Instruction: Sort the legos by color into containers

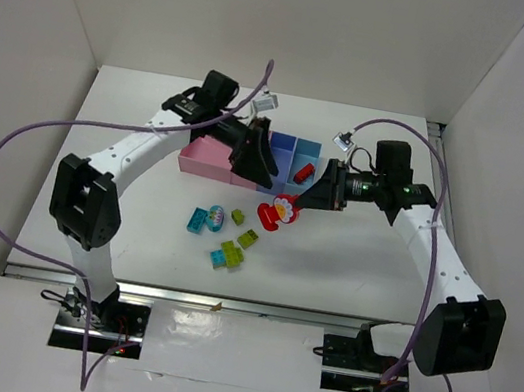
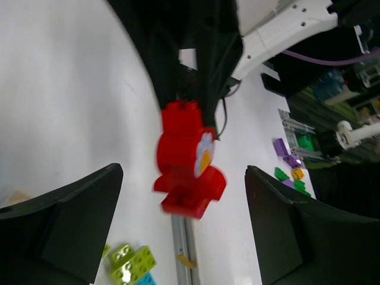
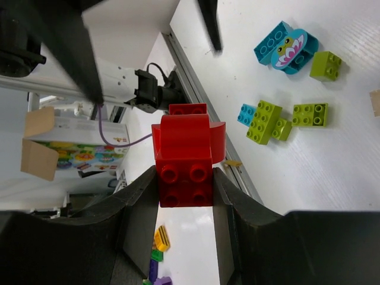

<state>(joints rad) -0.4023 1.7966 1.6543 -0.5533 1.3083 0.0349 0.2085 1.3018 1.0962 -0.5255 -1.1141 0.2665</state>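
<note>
Next I need to move my right gripper outward over the light blue bin (image 1: 305, 156), turning fingers-down, and release the gripper's red piece inside, since a red lego already lies there.
My right gripper (image 1: 298, 203) is shut on a red lego with a white flower face (image 1: 278, 212) and holds it above the table, just in front of the containers. In the right wrist view the red lego (image 3: 184, 155) sits clamped between both fingers (image 3: 138, 205). My left gripper (image 1: 254, 172) is open and empty, close to the left of the red lego, which hangs between its spread fingers (image 2: 65, 219) in the left wrist view (image 2: 187, 160). The containers are a pink bin (image 1: 208, 159) and blue bins (image 1: 282, 146). One blue bin holds a red lego (image 1: 304, 172).
Loose legos lie on the table in front: a cyan piece (image 1: 199, 219), a cyan-and-lime rounded piece (image 1: 217, 217), lime bricks (image 1: 236, 216) (image 1: 247, 238) and a lime-and-cyan cluster (image 1: 227, 256). A beige piece (image 3: 375, 101) shows at the edge of the right wrist view. White walls enclose the table.
</note>
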